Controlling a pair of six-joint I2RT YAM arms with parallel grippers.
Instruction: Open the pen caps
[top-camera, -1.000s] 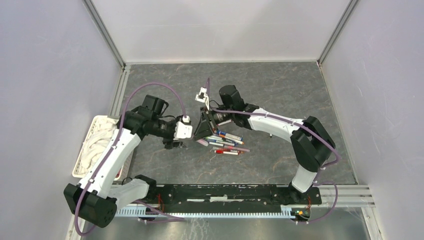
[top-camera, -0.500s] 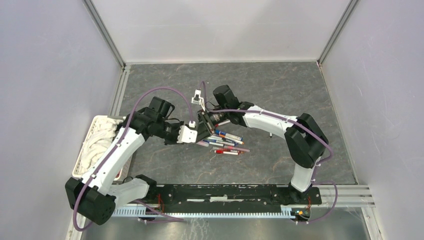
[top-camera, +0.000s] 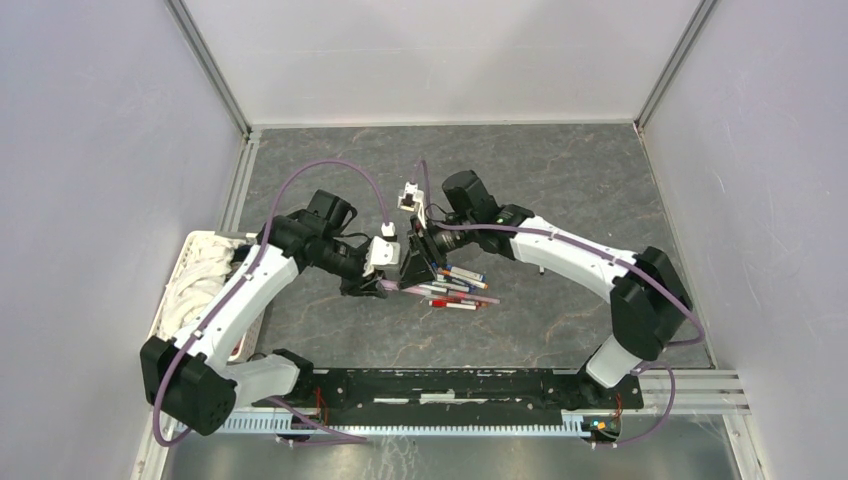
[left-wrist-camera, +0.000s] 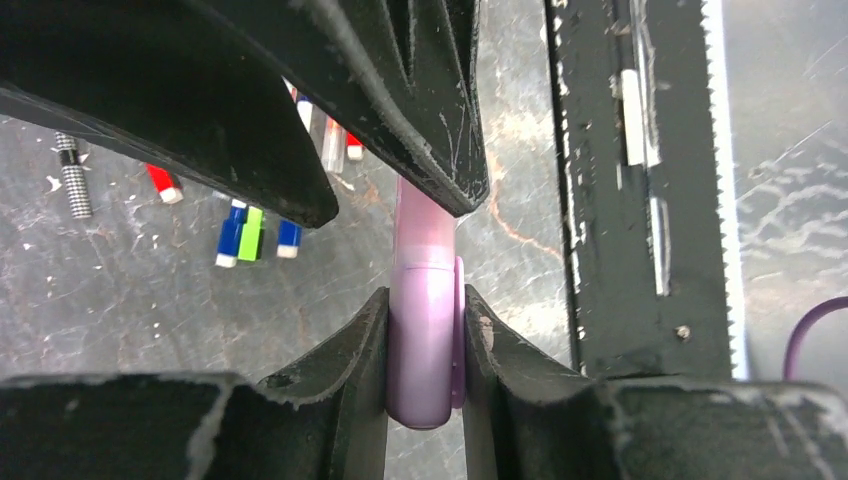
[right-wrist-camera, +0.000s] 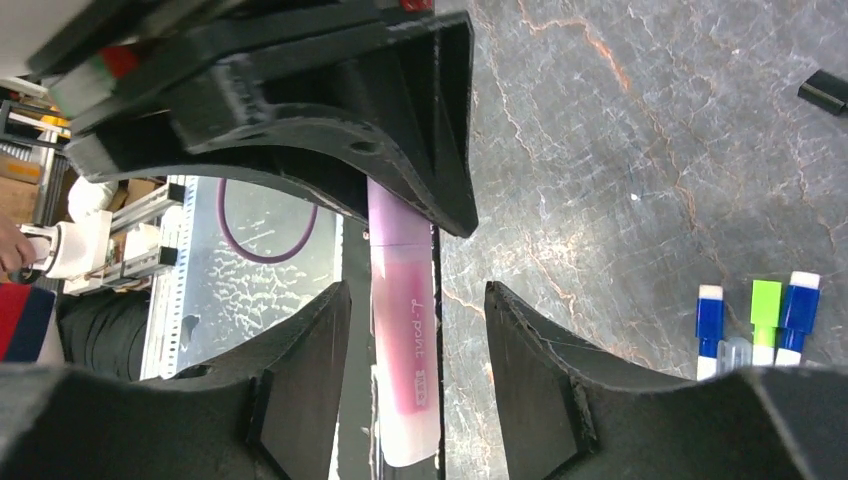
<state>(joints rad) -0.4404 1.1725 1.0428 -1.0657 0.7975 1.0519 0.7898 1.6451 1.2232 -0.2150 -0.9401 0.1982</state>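
I should next move the lilac cap (left-wrist-camera: 425, 350) toward the basket with my left gripper, lower it and release it, because bare tabletop, clear of the pens, is below and that way.
A pink pen (right-wrist-camera: 405, 360) with a lilac cap (left-wrist-camera: 425, 350) hangs between my two grippers, just left of the pile of pens (top-camera: 455, 285) on the grey table. The left gripper (left-wrist-camera: 425, 300) is shut on the lilac cap, both fingers pressed against it. Around the pink barrel the right gripper (right-wrist-camera: 415, 295) stands open, with a gap on each side. In the top view the left gripper (top-camera: 385, 275) and the right gripper (top-camera: 415, 265) meet tip to tip. Blue and green pen caps (right-wrist-camera: 760, 320) lie on the table beyond, still on their pens.
At the left edge of the table stands a white basket (top-camera: 165, 310) holding white cloth. A black rail (top-camera: 450, 385) runs along the near edge. A small black piece (right-wrist-camera: 825, 92) and a metal screw (left-wrist-camera: 72, 175) lie on the table. Grey walls enclose three sides.
My left gripper moved right to meet the right one and shut on the lilac cap. The right jaws have opened off the pink barrel.
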